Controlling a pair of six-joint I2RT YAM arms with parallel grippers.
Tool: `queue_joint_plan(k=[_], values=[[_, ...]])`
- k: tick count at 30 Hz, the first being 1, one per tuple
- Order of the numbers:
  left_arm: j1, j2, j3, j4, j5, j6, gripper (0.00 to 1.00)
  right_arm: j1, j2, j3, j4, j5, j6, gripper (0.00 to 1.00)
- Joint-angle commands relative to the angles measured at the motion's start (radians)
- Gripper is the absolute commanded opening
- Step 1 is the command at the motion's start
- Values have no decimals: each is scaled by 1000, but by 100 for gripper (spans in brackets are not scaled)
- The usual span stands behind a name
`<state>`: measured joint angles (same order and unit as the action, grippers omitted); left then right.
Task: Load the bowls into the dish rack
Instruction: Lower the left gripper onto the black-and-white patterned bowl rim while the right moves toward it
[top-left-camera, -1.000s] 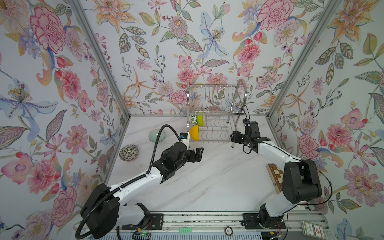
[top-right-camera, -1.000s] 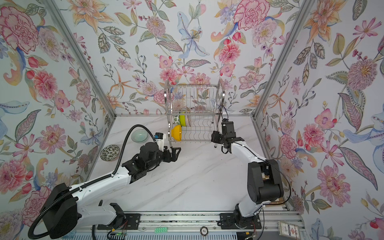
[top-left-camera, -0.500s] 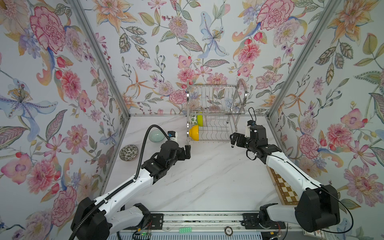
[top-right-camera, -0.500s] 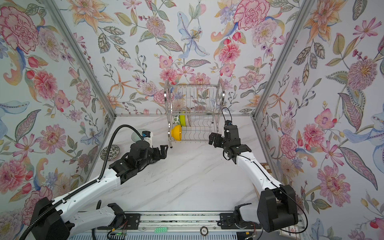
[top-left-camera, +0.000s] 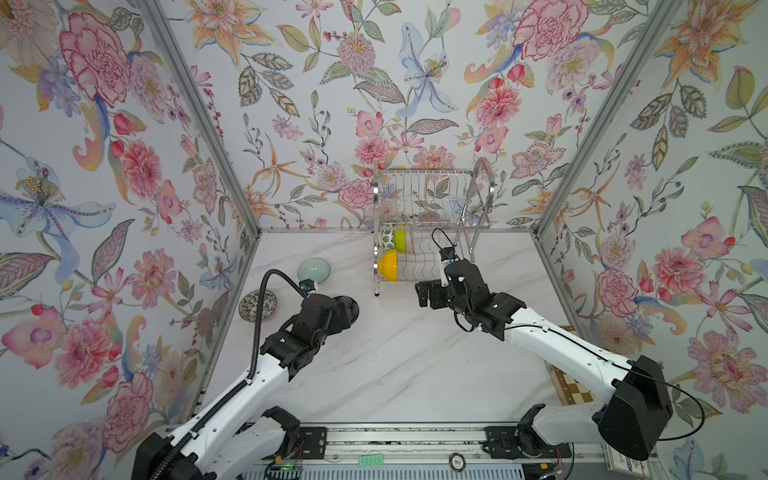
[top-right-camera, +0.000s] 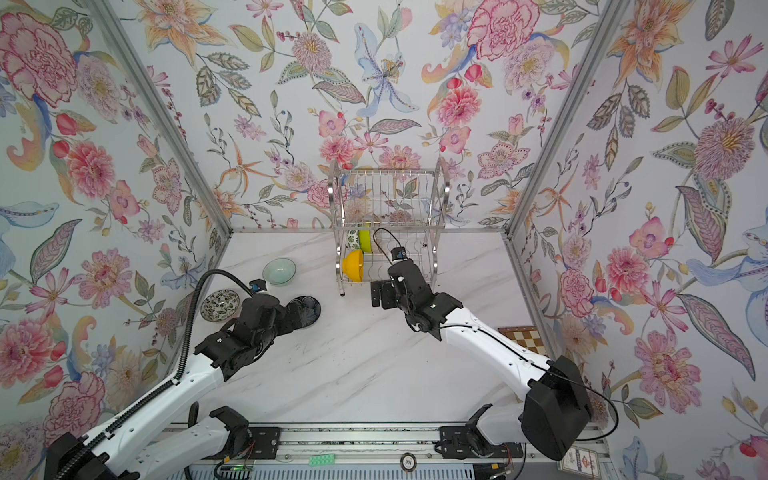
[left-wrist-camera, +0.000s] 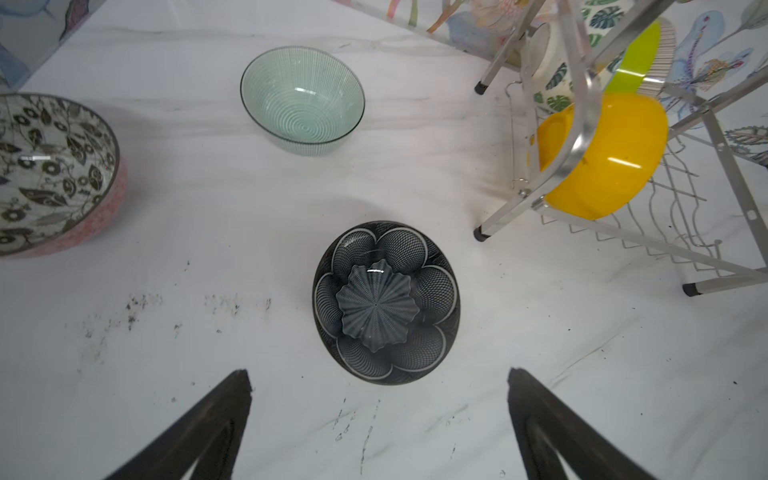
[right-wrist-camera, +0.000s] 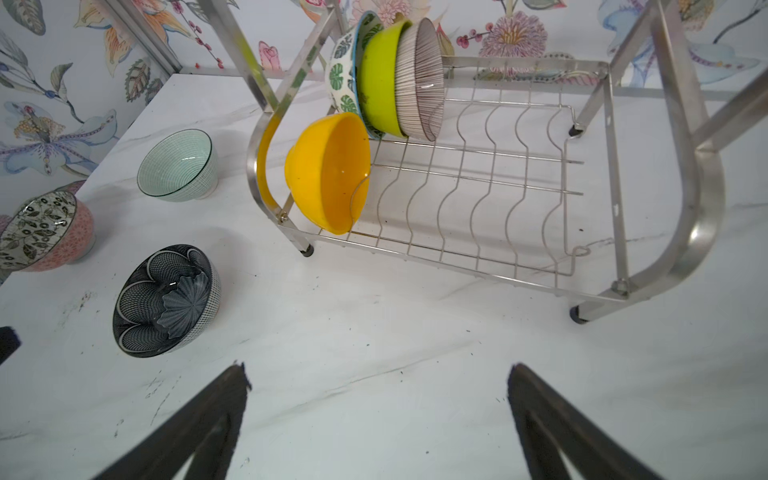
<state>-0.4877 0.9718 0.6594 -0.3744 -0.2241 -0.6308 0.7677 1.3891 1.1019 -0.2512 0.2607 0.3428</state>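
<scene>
My left gripper will lower its open fingers astride the navy flower bowl's rim on the side away from the rack and close, as the navy flower bowl (top-right-camera: 309, 311) sits upright below.
The silver wire dish rack (top-left-camera: 473, 195) (top-right-camera: 440, 187) (right-wrist-camera: 702, 199) stands at the back wall. On its lower tier lean a yellow bowl (top-left-camera: 388, 264) (right-wrist-camera: 328, 174) (left-wrist-camera: 602, 158), a lime bowl (right-wrist-camera: 378, 79), a leaf-print bowl (right-wrist-camera: 343, 79) and a striped bowl (right-wrist-camera: 419, 79). A navy flower bowl (left-wrist-camera: 386, 301) (right-wrist-camera: 166, 301) (top-right-camera: 309, 311) sits upright on the table. My left gripper (left-wrist-camera: 379, 374) (top-left-camera: 349, 311) hovers open just over its near rim. A celadon bowl (top-left-camera: 313, 270) (left-wrist-camera: 302, 99) and a speckled bowl (top-left-camera: 257, 305) (left-wrist-camera: 50, 174) rest further left. In front of the rack, my right gripper (right-wrist-camera: 378, 368) (top-left-camera: 428, 293) is open and empty.
A wooden chessboard (top-left-camera: 571, 388) (top-right-camera: 521, 336) lies at the table's right edge, partly under the right arm. Floral walls close the table on three sides. The rack's upper tier (top-left-camera: 424, 195) holds nothing that I can see.
The left gripper has swung left, away from the rack, to above the navy bowl. The right gripper has drawn back from the rack toward the table's middle.
</scene>
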Motion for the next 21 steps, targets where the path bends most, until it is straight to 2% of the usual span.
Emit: queue_joint_plan(k=[1, 6, 8, 13, 21], values=[[35, 1, -53, 17, 93, -72, 97, 93, 70, 84, -67, 177, -88, 99], [64, 27, -104, 69, 113, -100, 90, 184, 159, 172, -110, 317, -144, 99], [101, 40, -131, 102, 166, -119, 85, 199, 180, 191, -111, 344, -161, 99], [165, 96, -165, 181, 244, -145, 76, 206, 204, 217, -112, 313, -173, 99], [187, 241, -127, 236, 287, -141, 62, 206, 187, 152, -81, 287, -182, 99]])
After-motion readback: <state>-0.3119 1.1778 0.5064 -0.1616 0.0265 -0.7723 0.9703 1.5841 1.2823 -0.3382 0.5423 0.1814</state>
